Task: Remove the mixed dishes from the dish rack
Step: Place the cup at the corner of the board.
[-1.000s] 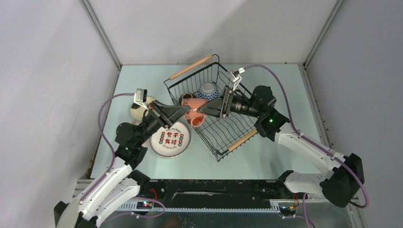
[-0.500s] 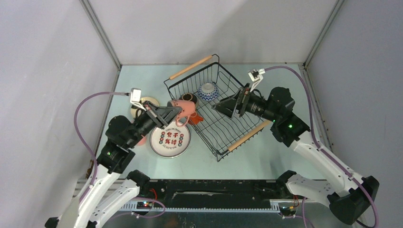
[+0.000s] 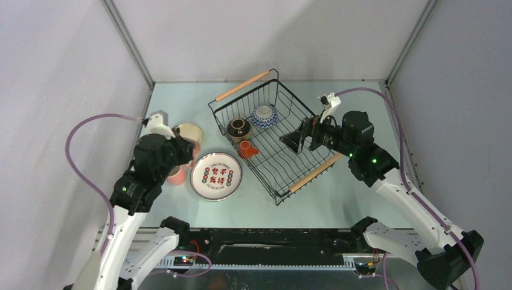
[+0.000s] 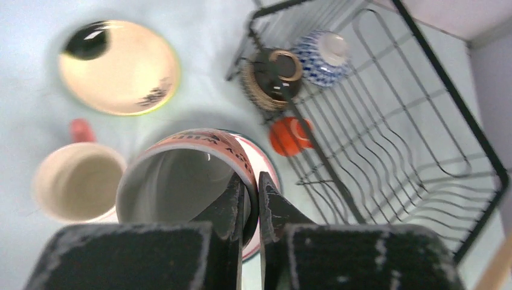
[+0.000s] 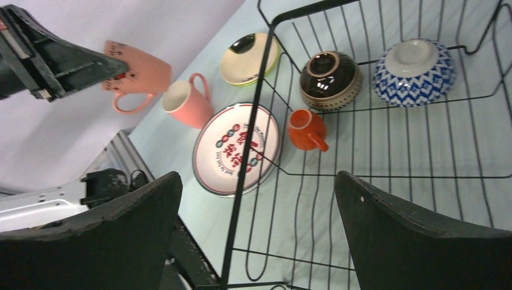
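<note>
My left gripper moves back and down, to its left in the top view, next. It releases on the clear tabletop (image 3: 160, 199) (image 4: 21, 238) beside the second mug, which lies below it that way.
My left gripper (image 4: 252, 193) is shut on the rim of a pink mug (image 4: 181, 181), one finger inside it. It holds the mug in the air left of the dish rack (image 3: 284, 163), above the edge of the white plate with red characters (image 3: 216, 176). The held mug also shows in the right wrist view (image 5: 136, 75). A second pink mug (image 4: 78, 181) and a cream saucer (image 4: 118, 75) sit on the table. In the rack lie a brown cup (image 5: 331, 80), a blue patterned bowl (image 5: 413, 71) and an orange cup (image 5: 305, 128). My right gripper (image 5: 256, 181) is open and empty above the rack's right part.
The rack stands at an angle with wooden handles at the back left (image 3: 243, 85) and front right (image 3: 311, 174). Grey walls close in the table on three sides. The plate, saucer and mug fill the table's left part.
My left gripper has carried the pink mug from the rack's left edge out to the left, over the table. My right gripper has pulled back to the right, open.
</note>
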Robot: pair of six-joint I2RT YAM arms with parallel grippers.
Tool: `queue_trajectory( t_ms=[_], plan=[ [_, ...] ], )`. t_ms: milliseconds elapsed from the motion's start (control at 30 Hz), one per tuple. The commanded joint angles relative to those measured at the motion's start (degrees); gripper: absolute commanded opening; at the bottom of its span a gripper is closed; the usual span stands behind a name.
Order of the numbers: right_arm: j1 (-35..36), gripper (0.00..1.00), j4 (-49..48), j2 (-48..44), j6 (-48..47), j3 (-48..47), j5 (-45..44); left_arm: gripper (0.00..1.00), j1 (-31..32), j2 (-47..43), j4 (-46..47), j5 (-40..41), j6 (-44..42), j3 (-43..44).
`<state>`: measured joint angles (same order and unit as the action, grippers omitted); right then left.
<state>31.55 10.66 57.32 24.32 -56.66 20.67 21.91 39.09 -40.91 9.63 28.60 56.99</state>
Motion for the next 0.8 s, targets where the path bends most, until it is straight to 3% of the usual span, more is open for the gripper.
queue_trajectory(
  t_ms=[0,367,667,767],
  plan=[
    [-0.5,1.0,1.1,0.3,-6.2,-1.7,-3.2,0.0,-9.0,-0.3,-5.0,5.1,-2.4,2.4],
    [-0.5,1.0,6.3,2.7,-11.9,-3.9,-3.1,0.0,-27.9,2.4,-9.2,12.4,-3.0,-2.6],
    [-0.6,1.0,9.3,2.5,-16.2,-4.0,-3.8,0.0,-43.0,5.1,-3.6,5.1,-1.7,-13.2],
    [-0.8,1.0,9.9,2.7,-17.2,-3.9,-4.2,0.0,-45.2,6.7,-1.3,4.0,-1.0,-16.1]
  ],
)
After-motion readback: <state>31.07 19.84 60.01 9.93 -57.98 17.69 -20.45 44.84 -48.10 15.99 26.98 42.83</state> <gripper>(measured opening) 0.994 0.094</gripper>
